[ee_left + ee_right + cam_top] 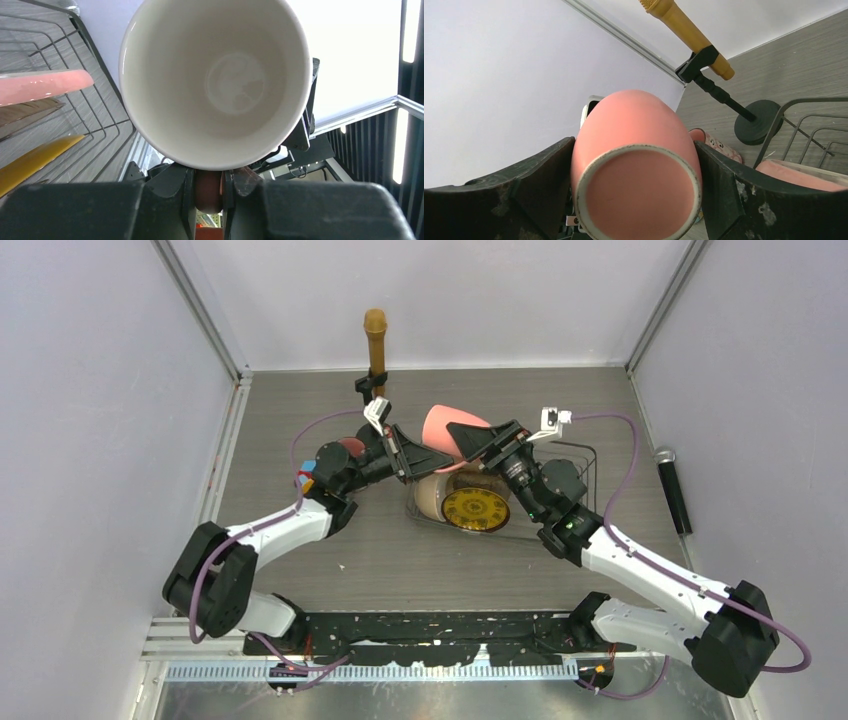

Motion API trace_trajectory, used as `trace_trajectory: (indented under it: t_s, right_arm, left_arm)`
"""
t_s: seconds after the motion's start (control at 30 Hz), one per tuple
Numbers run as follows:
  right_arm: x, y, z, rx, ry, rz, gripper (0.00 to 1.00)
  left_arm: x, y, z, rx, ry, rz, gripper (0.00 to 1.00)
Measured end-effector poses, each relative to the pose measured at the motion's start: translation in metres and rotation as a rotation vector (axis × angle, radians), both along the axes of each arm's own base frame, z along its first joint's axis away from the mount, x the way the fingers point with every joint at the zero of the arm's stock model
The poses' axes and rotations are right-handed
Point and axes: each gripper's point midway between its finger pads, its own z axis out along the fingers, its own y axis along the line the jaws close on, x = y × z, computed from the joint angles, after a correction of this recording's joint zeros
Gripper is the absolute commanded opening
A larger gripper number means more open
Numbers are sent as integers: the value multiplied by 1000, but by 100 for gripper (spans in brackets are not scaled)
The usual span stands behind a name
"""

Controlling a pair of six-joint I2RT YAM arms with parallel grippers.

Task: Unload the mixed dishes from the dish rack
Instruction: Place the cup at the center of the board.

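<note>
I need to move my left gripper down next, away from the rack [585, 465] and onto bare tabletop near the patterned mug, and turn the held mug upright, because its opening faces sideways. Then I will release it.
A pink mug [440, 425] with a cream inside hangs in the air above the black wire dish rack [585, 465], between both grippers. My left gripper [405, 455] is shut on its handle; in the left wrist view the handle [207, 187] sits between the fingers, below the mug's cream mouth [215, 80]. My right gripper [478, 440] clasps the mug's body [634, 125] from the base end, a finger against each side. In the rack stand a small yellow patterned plate [476, 509], a cream bowl [430, 495] and a large pink plate [794, 175].
A second, patterned pink mug [719, 145] sits on the table left of the rack. A gold microphone [376, 340] on a round-based black stand [756, 122] is at the back. A black microphone [675, 490] lies at the right. Small colourful blocks [303, 480] lie beside the left arm.
</note>
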Motion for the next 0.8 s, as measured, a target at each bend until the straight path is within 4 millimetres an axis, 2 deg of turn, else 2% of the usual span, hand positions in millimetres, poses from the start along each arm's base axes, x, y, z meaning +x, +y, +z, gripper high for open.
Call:
trace_trajectory:
  t_s: [0.03, 0.07, 0.13, 0.17, 0.37, 0.57, 0.7, 0.8]
  right_arm:
    - [0, 0, 0, 1, -1, -1, 60]
    - [0, 0, 0, 0, 0, -2, 79]
    - [1, -1, -3, -9, 8, -9, 95]
    - [1, -2, -6, -15, 16, -12, 97]
    - [-1, -10, -20, -58, 73, -48, 99]
    - [-6, -28, -27, -94, 118, -110, 99]
    - [-10, -46, -28, -106, 139, -173, 99]
    - [-14, -64, -24, -93, 136, -230, 99]
  left_arm:
    - [0, 0, 0, -6, -1, 1, 0]
    - [0, 0, 0, -12, 0, 0, 0]
    - [1, -1, -4, -22, 5, -3, 0]
    - [2, -2, -5, -27, 11, -6, 0]
    - [1, -7, -14, -45, 35, -41, 0]
    - [0, -8, -15, -43, 43, -53, 0]
    - [-2, -8, -18, -9, 34, -43, 0]
    - [-5, -4, -11, 12, 0, -17, 0]
